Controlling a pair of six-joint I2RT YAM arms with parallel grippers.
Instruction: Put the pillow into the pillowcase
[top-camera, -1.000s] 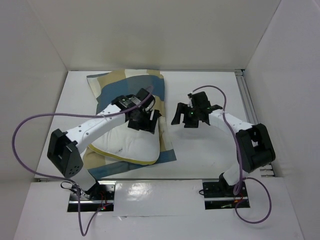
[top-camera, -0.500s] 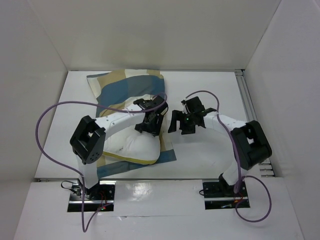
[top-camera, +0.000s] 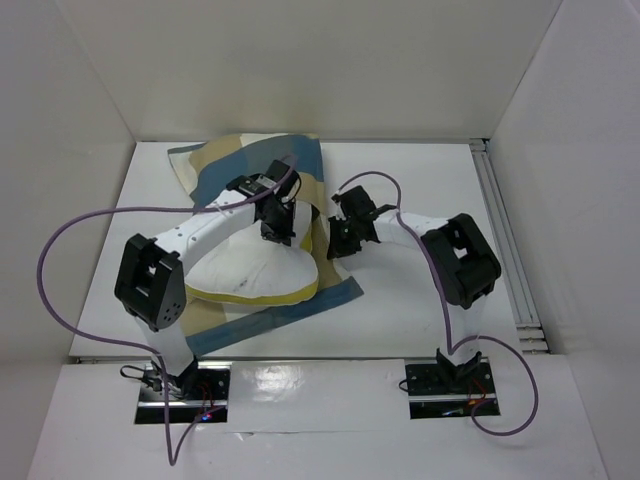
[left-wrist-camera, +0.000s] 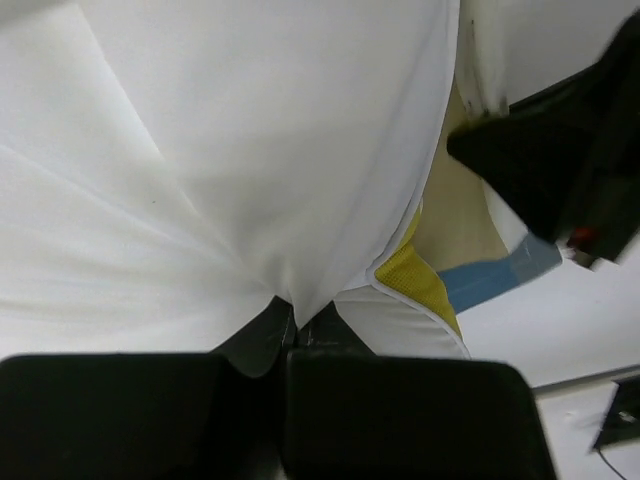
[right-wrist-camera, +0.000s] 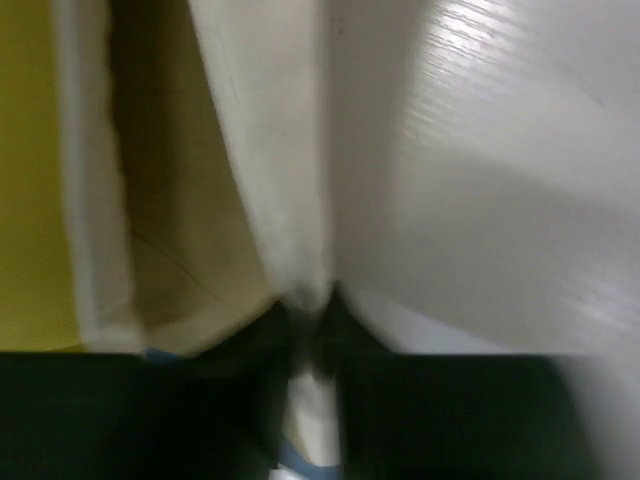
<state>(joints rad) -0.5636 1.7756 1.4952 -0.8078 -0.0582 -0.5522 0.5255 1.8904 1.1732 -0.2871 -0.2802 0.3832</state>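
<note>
My left gripper lifts outward next, then swings to the right in the top view with the pillow (top-camera: 250, 275) and releases it at the pillowcase, as much of the pillow still lies outside the pillowcase.
The white pillow (top-camera: 250, 275) with yellow piping lies on the blue, tan and cream checked pillowcase (top-camera: 250, 160) at the table's left centre. My left gripper (top-camera: 280, 225) is at the pillow's far right part, shut on a pinch of its white fabric (left-wrist-camera: 200, 150). The left wrist view shows that pinch in the left gripper (left-wrist-camera: 297, 325), with yellow piping (left-wrist-camera: 415, 280) and blue pillowcase cloth (left-wrist-camera: 500, 278) to the right. My right gripper (top-camera: 338, 240) is at the pillowcase's right edge. In the blurred right wrist view the right gripper (right-wrist-camera: 312, 310) is shut on a cream fold of the pillowcase (right-wrist-camera: 270, 150).
White walls enclose the table on three sides. A metal rail (top-camera: 500, 230) runs along the right edge. Purple cables (top-camera: 60, 250) loop from both arms. Bare white tabletop (top-camera: 430, 170) lies to the right of the pillowcase.
My left arm moved left and back, and my right arm moved left to the pillowcase's right edge. Both grippers closed, the left on the pillow, the right on the pillowcase edge. The pillowcase shifted slightly.
</note>
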